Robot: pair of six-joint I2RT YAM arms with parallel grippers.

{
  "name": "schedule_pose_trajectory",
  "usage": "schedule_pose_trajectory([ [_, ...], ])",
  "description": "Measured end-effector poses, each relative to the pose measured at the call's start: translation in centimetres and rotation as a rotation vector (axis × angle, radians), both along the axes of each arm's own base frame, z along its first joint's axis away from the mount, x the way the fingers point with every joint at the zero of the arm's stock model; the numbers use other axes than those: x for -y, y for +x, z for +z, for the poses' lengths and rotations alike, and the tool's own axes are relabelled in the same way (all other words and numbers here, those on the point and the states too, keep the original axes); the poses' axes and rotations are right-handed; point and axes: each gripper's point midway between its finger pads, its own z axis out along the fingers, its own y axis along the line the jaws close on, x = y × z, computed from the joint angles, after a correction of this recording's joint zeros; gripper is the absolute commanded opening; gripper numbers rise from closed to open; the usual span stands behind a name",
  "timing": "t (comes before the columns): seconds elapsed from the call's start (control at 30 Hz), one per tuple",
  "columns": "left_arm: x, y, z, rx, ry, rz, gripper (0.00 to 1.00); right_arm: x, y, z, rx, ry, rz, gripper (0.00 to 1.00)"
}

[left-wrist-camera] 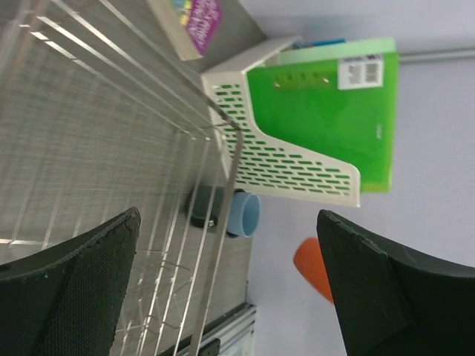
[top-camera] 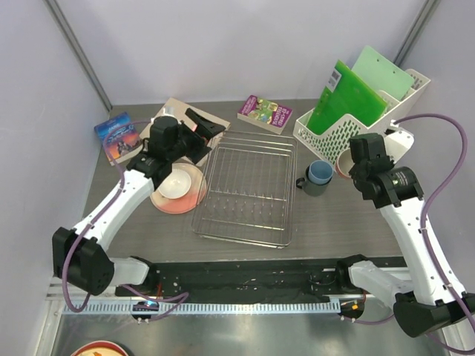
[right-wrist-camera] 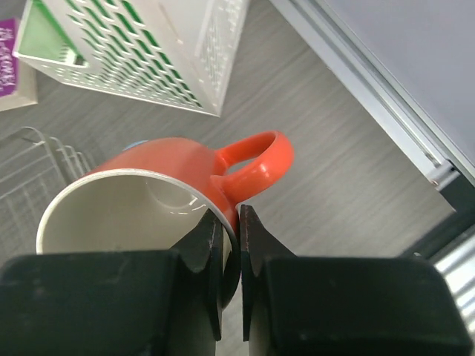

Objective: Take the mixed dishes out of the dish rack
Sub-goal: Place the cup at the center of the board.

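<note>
The tabletop beside the dark grey mug is bare, so I will lower my right gripper until the orange mug stands there and let go of the orange mug's rim.
The silver wire dish rack lies mid-table with nothing in it. Left of it the pink plate carries the small white bowl. My left gripper hovers open behind the plate with nothing between its fingers. Right of the rack stands the dark grey mug with the light blue cup inside it. My right gripper is shut on the rim of the orange mug by its handle, holding it above the table beside the file holder.
A white perforated file holder with green folders stands at the back right. A purple book lies behind the rack, a blue book at the back left, and a tan board lies under my left gripper.
</note>
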Motion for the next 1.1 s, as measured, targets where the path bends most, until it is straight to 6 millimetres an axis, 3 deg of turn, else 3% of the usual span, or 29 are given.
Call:
schedule_pose_trajectory([
  [0.13,-2.7,-1.0,-1.9,-0.092,0.089,0.114,1.00,0.8,-1.6,-0.5,-0.030,-0.006,-0.042,0.01],
  [0.27,-4.0,-1.7,-3.8,-0.168,0.146,0.161,1.00,1.3,-2.5,-1.7,-0.051,0.000,-0.073,0.01],
  [0.47,-4.8,-3.6,-6.6,-0.263,0.203,0.165,1.00,1.3,-2.4,-7.4,-0.188,0.027,-0.116,0.01],
  [0.6,-5.9,-4.6,-6.5,-0.259,0.228,0.189,1.00,2.2,-2.1,-10.4,-0.233,0.101,-0.182,0.01],
  [0.83,-7.8,-6.2,-5.2,-0.203,0.237,0.241,1.00,4.4,-0.7,-12.1,-0.232,0.185,-0.266,0.01],
  [0.97,-8.0,-6.4,-6.1,-0.220,0.256,0.245,1.00,4.8,0.2,-15.4,-0.291,0.220,-0.276,0.01],
  [1.1,-8.1,-6.6,-7.1,-0.246,0.277,0.242,1.00,4.2,-0.1,-18.6,-0.370,0.247,-0.260,0.01],
])
